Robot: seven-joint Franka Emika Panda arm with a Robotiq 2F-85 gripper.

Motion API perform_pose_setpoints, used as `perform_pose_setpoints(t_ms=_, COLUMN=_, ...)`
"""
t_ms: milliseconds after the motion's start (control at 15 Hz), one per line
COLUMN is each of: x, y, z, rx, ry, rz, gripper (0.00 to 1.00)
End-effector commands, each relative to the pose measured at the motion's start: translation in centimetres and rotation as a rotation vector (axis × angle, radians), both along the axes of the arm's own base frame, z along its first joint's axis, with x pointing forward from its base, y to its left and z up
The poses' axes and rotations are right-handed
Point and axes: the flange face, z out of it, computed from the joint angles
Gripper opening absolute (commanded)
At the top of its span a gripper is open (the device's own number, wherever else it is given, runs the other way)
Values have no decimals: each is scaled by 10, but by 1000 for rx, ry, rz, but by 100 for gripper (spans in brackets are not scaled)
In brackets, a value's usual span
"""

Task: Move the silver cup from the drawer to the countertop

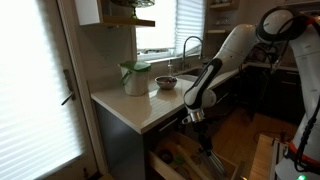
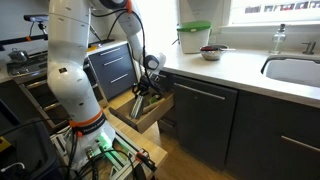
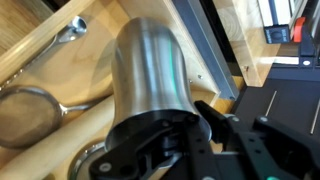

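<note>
The cup goes up out of the drawer (image 1: 185, 160) next, then outward and down onto the countertop beside the white jar. My gripper then releases it, since that spot is clear.
The silver cup (image 3: 150, 70) is a plain metal tumbler that fills the middle of the wrist view, held between my gripper's (image 3: 165, 125) dark fingers. The gripper is shut on it. In both exterior views the gripper (image 1: 196, 117) (image 2: 147, 88) hangs over the open drawer (image 1: 185, 160) (image 2: 150, 115), whose light wood interior shows below the cup. The cream-white countertop (image 1: 125, 105) (image 2: 235, 72) lies above and beside the drawer. Whether the cup's base still touches the drawer floor is hidden.
On the countertop stand a white jar with a green lid (image 1: 135, 77) (image 2: 193, 38) and a low silver metal bowl (image 1: 166, 82) (image 2: 211, 52). A sink with a faucet (image 1: 190, 45) lies beyond. In the drawer are a mesh strainer (image 3: 30, 110) and a metal utensil (image 3: 70, 30).
</note>
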Motion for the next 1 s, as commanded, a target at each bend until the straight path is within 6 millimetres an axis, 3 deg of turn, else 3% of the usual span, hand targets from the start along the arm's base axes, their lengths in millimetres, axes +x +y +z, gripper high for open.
perform_pose_setpoints(t_ms=0, x=-18, y=17, z=66, rx=1, ry=-183, rz=68, gripper=2)
perform_pose_setpoints(t_ms=267, x=-13, y=43, z=145, rx=16, ry=-386, rz=91, gripper=2)
perform_pose_setpoints(t_ms=533, x=-6, y=56, z=251, rx=128, ry=-598, rz=32, gripper=2)
perform_pose_setpoints(t_ms=600, x=8, y=58, z=207, rx=78, ry=-513, rz=43, gripper=8)
perform_pose_setpoints(t_ms=733, x=4, y=59, z=247, rx=100, ry=-588, rz=33, gripper=8)
perform_pose_setpoints(t_ms=800, x=1, y=59, z=256, rx=103, ry=-602, rz=34, gripper=2)
perform_pose_setpoints(t_ms=867, x=1, y=59, z=257, rx=105, ry=-623, rz=14, gripper=2)
perform_pose_setpoints(t_ms=933, x=6, y=52, z=274, rx=84, ry=-691, rz=2, gripper=2)
